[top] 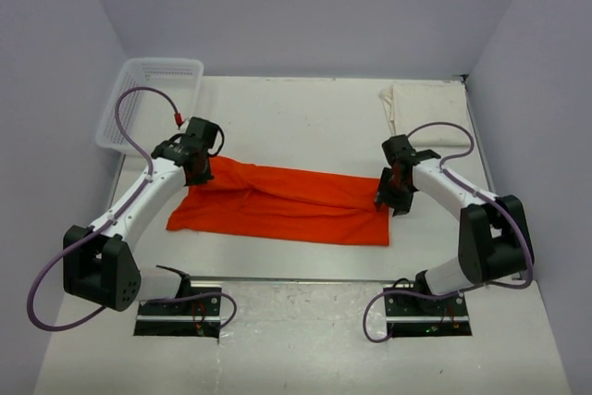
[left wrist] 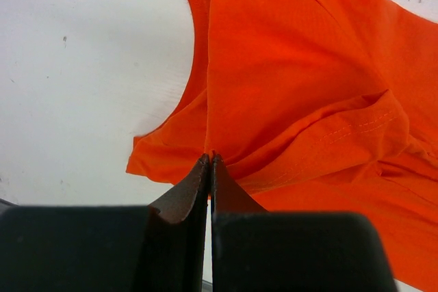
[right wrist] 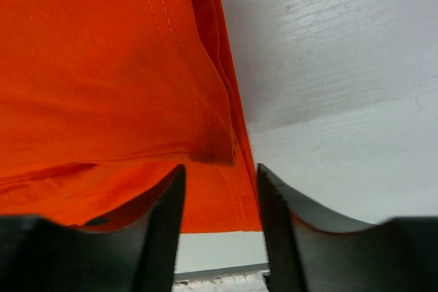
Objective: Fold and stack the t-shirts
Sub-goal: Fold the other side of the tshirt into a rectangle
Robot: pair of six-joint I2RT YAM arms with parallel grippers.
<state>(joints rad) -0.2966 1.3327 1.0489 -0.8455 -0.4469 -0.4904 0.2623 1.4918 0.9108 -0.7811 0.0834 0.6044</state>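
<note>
I will next lift my right gripper off the flat end of the orange-red t-shirt. I will then swing it outward toward the heap of cloth beside my left gripper, onto the t-shirt's far edge.
The orange-red t-shirt (top: 282,203) lies folded into a long band across the middle of the table. My left gripper (top: 198,173) is at its back left corner. In the left wrist view the jaws (left wrist: 209,158) are shut, with a ridge of the orange cloth (left wrist: 294,87) running up into the tips. My right gripper (top: 389,197) is at the shirt's right end. In the right wrist view it (right wrist: 219,169) is open, with the hemmed edge of the shirt (right wrist: 123,66) lying between and beyond the fingers. The cream-white t-shirt (top: 427,104) lies folded at the back right.
A white plastic lattice basket (top: 151,99) stands at the back left, close behind my left arm. Grey walls close in the table on the left, back and right. Two black base plates sit at the near edge.
</note>
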